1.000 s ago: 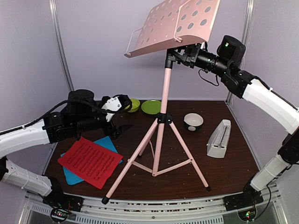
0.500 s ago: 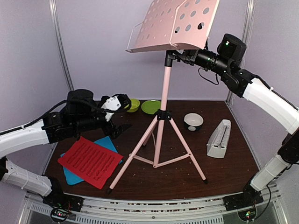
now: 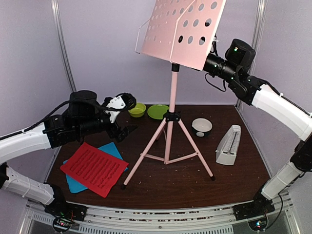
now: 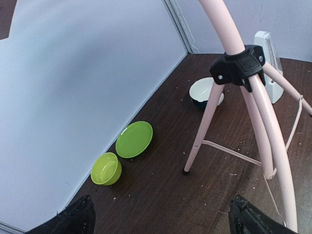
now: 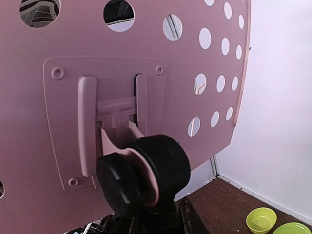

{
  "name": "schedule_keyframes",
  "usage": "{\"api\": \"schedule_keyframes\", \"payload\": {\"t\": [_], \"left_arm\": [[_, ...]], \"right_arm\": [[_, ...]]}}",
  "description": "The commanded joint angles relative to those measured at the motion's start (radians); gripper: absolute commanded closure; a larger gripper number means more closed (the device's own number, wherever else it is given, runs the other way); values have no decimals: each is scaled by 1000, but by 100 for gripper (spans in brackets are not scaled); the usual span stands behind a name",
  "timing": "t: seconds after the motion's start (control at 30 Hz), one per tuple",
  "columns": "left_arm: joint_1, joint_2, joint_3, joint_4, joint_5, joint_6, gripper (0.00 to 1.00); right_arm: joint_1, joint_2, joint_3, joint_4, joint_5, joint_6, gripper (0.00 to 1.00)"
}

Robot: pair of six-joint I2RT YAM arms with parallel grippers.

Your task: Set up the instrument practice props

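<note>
The desk is already steeply tilted, so I will gently move my right gripper back with it. Then I will open it to let go of the black neck below the knob.
The pale pink perforated music stand is held leaning mid-table by my right gripper, its front feet off the table, its desk tilted steeply. My right gripper is behind the desk, shut on the stand's tilt joint. The right wrist view shows the desk's back and black knob; my fingers are mostly hidden there. My left gripper is open and empty, hovering left of the stand's legs. The red page lies on the cyan page at front left. The white metronome stands at right, also seen in the left wrist view.
A lime-green bowl and plate sit at the back wall, also in the left wrist view as bowl and plate. A small white-and-dark bowl sits between the stand and the metronome. Walls close the back and sides.
The stand's desk has tipped from nearly flat to steep. The pole has come closer to upright and the tripod feet have shifted back. My left gripper has barely moved.
</note>
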Motion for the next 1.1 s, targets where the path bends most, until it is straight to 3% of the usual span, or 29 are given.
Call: {"api": "schedule_keyframes", "payload": {"t": [0.0,0.13,0.4,0.53,0.77,1.07], "left_arm": [[14,-2,12,71,-59,-100,2],[15,-11,4,107,-17,-163,2],[14,50,-28,260,184,-218,3],[14,133,-10,328,246,-218,11],[14,303,51,484,314,-283,20],[9,462,191,567,392,-330,28]], "right_arm": [[35,-105,-7,186,117,-173,100],[57,-123,-48,201,163,-279,100],[81,-135,-138,300,204,-317,100],[87,-135,-168,313,202,-304,100],[94,-145,-200,319,228,-292,100],[95,-133,-188,315,232,-273,100]]}}
